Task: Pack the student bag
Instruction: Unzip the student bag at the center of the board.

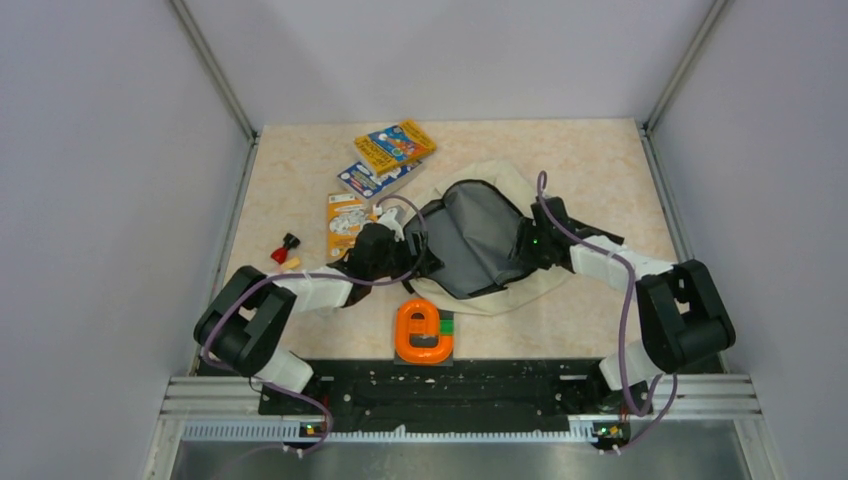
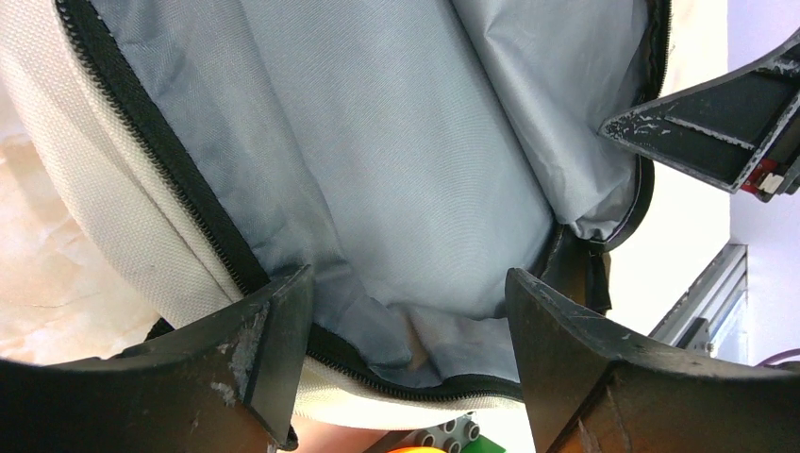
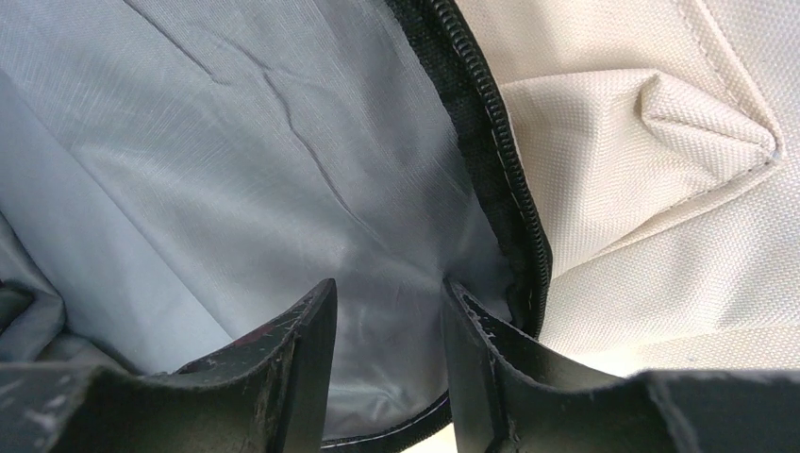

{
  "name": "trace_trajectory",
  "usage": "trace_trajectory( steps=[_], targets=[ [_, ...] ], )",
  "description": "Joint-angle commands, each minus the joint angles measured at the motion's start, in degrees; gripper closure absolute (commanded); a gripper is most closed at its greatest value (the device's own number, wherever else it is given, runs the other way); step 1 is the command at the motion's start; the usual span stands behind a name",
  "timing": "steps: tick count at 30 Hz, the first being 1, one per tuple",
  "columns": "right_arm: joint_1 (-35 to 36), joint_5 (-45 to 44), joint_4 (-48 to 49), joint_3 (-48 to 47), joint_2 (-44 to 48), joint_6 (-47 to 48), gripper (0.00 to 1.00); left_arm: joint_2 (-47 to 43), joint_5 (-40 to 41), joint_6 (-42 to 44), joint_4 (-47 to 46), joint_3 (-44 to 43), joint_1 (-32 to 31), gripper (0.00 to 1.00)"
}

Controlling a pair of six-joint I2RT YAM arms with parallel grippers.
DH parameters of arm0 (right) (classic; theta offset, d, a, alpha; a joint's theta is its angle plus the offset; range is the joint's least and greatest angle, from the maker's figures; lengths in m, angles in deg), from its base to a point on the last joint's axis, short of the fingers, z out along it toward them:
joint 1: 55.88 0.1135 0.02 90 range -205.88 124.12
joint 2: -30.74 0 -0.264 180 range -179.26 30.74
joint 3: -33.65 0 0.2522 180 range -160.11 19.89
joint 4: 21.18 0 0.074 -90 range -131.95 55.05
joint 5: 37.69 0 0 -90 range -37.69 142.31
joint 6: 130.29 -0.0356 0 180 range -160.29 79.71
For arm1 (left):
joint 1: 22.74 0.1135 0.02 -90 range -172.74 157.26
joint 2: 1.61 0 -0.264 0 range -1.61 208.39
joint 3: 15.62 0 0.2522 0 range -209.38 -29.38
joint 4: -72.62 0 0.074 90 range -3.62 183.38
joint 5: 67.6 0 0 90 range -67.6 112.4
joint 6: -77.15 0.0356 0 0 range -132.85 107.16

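Note:
My left gripper is at the bag [image 1: 500, 178] and will swing off it, outward to the yellow book's short end [image 1: 364, 153], because that end of the book is further outward, to the left in the top view.
The student bag [image 1: 500, 178] lies in the middle of the table, beige, with its mouth pulled open so the grey lining [image 1: 473, 235] shows. My left gripper [image 1: 402, 246] is at the mouth's left edge. In its wrist view the jaws [image 2: 410, 326] stand wide open, and the black zipper rim [image 2: 415, 377] runs loosely across the gap. My right gripper [image 1: 527, 246] is at the mouth's right edge. Its fingers [image 3: 387, 363] stand partly apart over the lining [image 3: 236, 170], with the zipper rim [image 3: 495, 160] curving round the right finger and nothing visibly pinched.
Three colourful books [image 1: 395, 148] [image 1: 375, 180] [image 1: 346, 222] lie behind and left of the bag. A small red and black piece [image 1: 286, 247] and a yellowish bit [image 1: 292, 264] lie at the left. An orange loop-shaped toy [image 1: 424, 332] sits on a small brick plate near the front edge.

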Motion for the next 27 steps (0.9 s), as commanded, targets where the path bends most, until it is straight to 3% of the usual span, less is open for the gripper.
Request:
trace_trajectory(
  steps=[1,4,6,11,19,27],
  targets=[
    [-0.07,-0.33,0.3,-1.39,-0.55,0.61,0.55,-3.93,0.51,5.19,5.82,-4.34,0.31,0.19],
    [-0.03,-1.24,-1.34,-2.29,2.5,2.3,0.48,-8.28,2.98,8.82,14.55,-10.44,1.32,0.16],
    [-0.03,-1.64,-2.4,-2.73,5.04,3.68,0.36,-10.96,4.31,11.49,19.91,-14.8,2.2,0.13],
    [-0.05,-1.61,-4.52,-4.13,11.63,7.06,0.23,-11.73,5.67,13.94,28.23,-24.77,7.93,0.09],
    [-0.03,2.52,-3.09,-5.73,16.63,9.65,0.16,-0.55,-1.41,8.62,23.5,-31.89,22.57,0.09],
    [-0.07,7.51,-1.65,-6.16,17.65,9.82,0.16,14.36,-4.5,0.74,7.04,-38.23,30.55,0.13]
  ],
)
